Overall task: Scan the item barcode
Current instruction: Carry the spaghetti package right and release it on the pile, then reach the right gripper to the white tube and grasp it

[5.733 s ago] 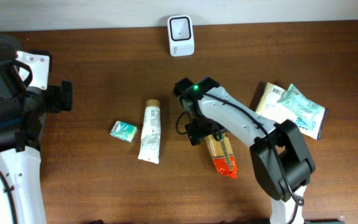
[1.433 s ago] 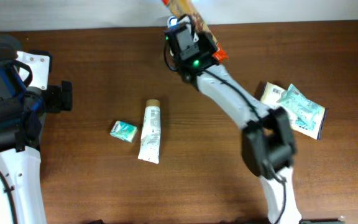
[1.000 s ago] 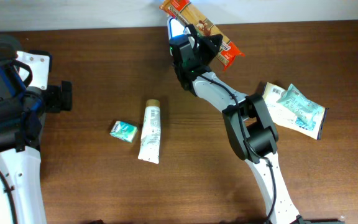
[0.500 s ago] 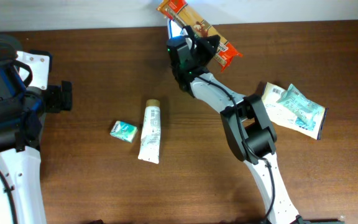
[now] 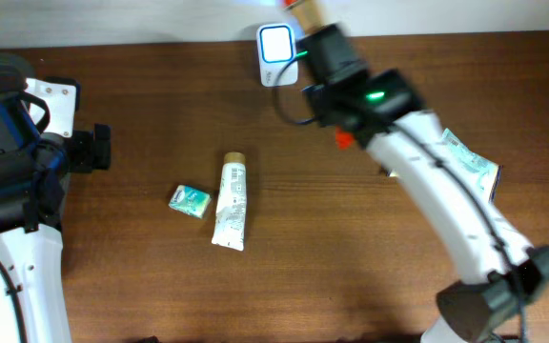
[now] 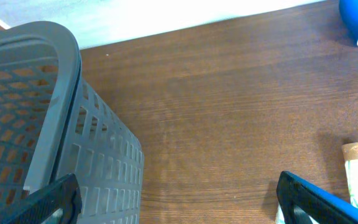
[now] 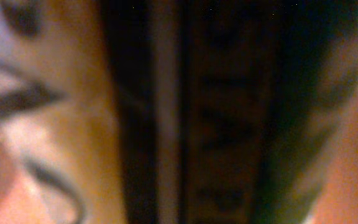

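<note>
My right gripper draws back next, toward the right in the overhead view and down, to release over the flat packets, since they lie clear of the scanner [image 5: 276, 43].
My right gripper [image 5: 320, 43] is shut on an orange and red snack packet [image 5: 305, 10], held just right of the white barcode scanner [image 5: 276, 43] at the table's back edge. The packet's tan end sticks out beyond the gripper and a red tip [image 5: 344, 140] shows under the arm. In the right wrist view the packet [image 7: 179, 112] fills the frame as a blur. The scanner's window glows pale blue. My left gripper [image 5: 98, 150] stays open at the far left, with nothing between its fingertips [image 6: 316, 199].
A white tube [image 5: 229, 200] and a small green packet [image 5: 191, 200] lie at the table's middle left. Two flat packets [image 5: 460, 167] lie at the right, partly under my right arm. A grey slotted basket [image 6: 42, 124] stands beside the left gripper.
The right arm has swung round and now reaches in from the right. The packet has turned from lying slantwise over the scanner to pointing away, and the scanner's face shows. The left arm is still.
</note>
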Robot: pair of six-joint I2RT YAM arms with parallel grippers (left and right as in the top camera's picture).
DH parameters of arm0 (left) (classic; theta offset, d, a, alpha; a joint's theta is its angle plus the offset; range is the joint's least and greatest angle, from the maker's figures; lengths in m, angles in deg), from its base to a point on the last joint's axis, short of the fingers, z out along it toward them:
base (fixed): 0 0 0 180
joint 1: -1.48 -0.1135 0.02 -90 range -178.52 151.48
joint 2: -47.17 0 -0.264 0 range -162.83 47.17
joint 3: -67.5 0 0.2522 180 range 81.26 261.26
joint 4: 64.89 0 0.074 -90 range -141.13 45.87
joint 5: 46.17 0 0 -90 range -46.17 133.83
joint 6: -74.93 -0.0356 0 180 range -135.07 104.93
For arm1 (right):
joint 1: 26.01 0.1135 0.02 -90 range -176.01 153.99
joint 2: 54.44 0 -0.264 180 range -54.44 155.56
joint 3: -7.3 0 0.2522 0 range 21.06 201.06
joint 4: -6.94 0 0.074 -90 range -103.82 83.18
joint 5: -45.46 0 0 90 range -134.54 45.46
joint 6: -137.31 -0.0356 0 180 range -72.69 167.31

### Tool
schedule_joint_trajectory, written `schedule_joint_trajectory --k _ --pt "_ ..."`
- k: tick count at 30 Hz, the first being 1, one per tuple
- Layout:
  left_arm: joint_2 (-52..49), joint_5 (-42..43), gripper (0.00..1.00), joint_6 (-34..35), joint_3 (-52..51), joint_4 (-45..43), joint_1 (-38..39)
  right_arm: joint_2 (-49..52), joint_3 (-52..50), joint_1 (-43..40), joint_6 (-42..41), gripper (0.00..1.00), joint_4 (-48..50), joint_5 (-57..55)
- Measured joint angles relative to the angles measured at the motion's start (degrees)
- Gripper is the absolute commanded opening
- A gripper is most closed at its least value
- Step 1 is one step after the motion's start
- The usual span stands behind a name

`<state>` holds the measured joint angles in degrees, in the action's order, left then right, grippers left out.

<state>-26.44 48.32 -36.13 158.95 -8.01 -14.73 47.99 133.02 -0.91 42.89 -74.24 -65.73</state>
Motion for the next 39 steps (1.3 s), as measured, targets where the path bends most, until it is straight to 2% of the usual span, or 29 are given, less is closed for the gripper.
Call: schedule_joint_trajectory --k 1,3,7,8,10,11,13,15,18,21,24,25,27,32,39 --pt "0.0 0.0 0.99 0.0 0.0 0.1 0.0 -0.4 -0.4 -5.2 -5.0 0.04 -8.0 1.3" --pt "0.0 0.0 0.99 0.0 0.0 0.0 0.0 1.0 -3.5 -13.2 -10.9 0.04 -12.8 2.5" --pt "0.0 0.0 0.99 0.0 0.0 0.0 0.0 3.8 -17.5 -26.9 -18.5 0.04 -9.9 3.5" --pt "0.0 0.0 0.99 0.0 0.0 0.0 0.0 4.2 -20.3 -28.3 -19.2 0.09 -8.0 3.6" --pt "0.0 0.0 0.99 0.0 0.0 0.1 0.0 4.7 -26.3 -29.9 -19.7 0.44 -1.7 3.8" --pt "0.0 0.0 0.99 0.0 0.0 0.0 0.0 4.9 -29.1 -30.1 -19.7 0.57 0.3 4.2" --pt "0.0 0.0 0.99 0.0 0.0 0.0 0.0 5.0 -31.4 -30.1 -19.3 0.69 3.2 4.3" --pt "0.0 0.0 0.99 0.0 0.0 0.0 0.0 5.0 -31.3 -30.1 -19.3 0.74 4.5 4.1" --pt "0.0 0.0 0.99 0.0 0.0 0.0 0.0 5.0 -28.6 -30.1 -19.1 0.75 0.2 4.2" --pt "0.0 0.0 0.99 0.0 0.0 0.0 0.0 4.8 -17.8 -30.1 -16.3 0.75 -4.9 7.3" --pt "0.0 0.0 0.99 0.0 0.0 0.0 0.0 4.3 -11.7 -29.6 -11.6 0.74 -4.3 19.3" --pt "0.0 0.0 0.99 0.0 0.0 0.0 0.0 4.1 -10.9 -28.9 -9.2 0.74 -3.0 27.7" --pt "0.0 0.0 0.99 0.0 0.0 0.0 0.0 4.2 -11.0 -26.7 -7.6 0.73 -1.4 36.9" --pt "0.0 0.0 0.99 0.0 0.0 0.0 0.0 6.1 -15.2 -16.8 -7.5 0.55 3.5 45.5" --pt "0.0 0.0 0.99 0.0 0.0 0.0 0.0 9.6 -30.3 -3.8 -16.4 0.43 25.5 49.9"
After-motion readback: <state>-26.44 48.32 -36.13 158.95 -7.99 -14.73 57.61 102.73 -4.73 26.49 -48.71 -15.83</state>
